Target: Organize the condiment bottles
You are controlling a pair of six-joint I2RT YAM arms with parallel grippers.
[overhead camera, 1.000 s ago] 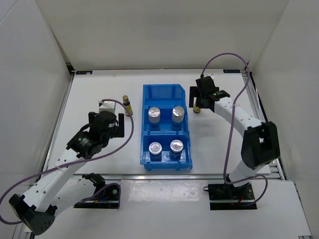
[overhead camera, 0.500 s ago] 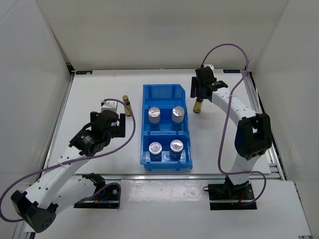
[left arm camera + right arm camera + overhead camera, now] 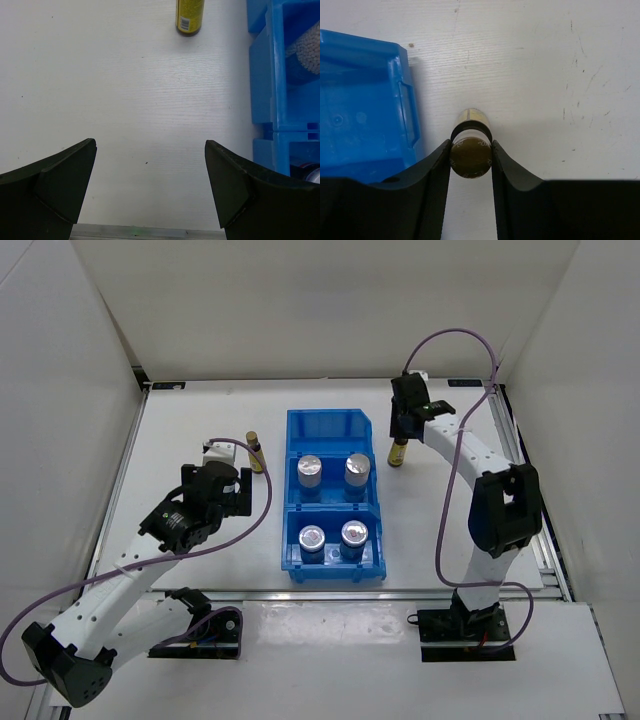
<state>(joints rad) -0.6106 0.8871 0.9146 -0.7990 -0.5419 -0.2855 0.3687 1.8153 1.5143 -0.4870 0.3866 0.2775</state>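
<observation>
I will next lift my right gripper to the left in the top view, over the bin's side, and lower the slim dark brown bottle into the bin's far section (image 3: 346,430) (image 3: 367,112), because that section is empty.
A slim dark brown bottle (image 3: 398,453) with a yellow label and gold cap stands just right of the blue bin (image 3: 330,428). My right gripper (image 3: 471,145) is shut on its cap (image 3: 471,159), a finger pressing each side. A second brown bottle (image 3: 256,453) stands left of the bin, seen ahead as the brown bottle (image 3: 190,17) in the left wrist view. My left gripper (image 3: 150,145) hangs open over bare table short of it, holding nothing. Several silver-lidded jars stand in the bin's two near compartments, such as a jar (image 3: 310,468) and a jar (image 3: 354,533).
The bin's far compartment holds no bottle. The bin wall (image 3: 365,100) lies close to the left of my right fingers, and the bin (image 3: 260,75) runs along the right of the left wrist view. White walls enclose the table on three sides.
My right gripper has moved in over the brown bottle beside the bin and shut on its cap. The left arm shifted only slightly and stays open.
</observation>
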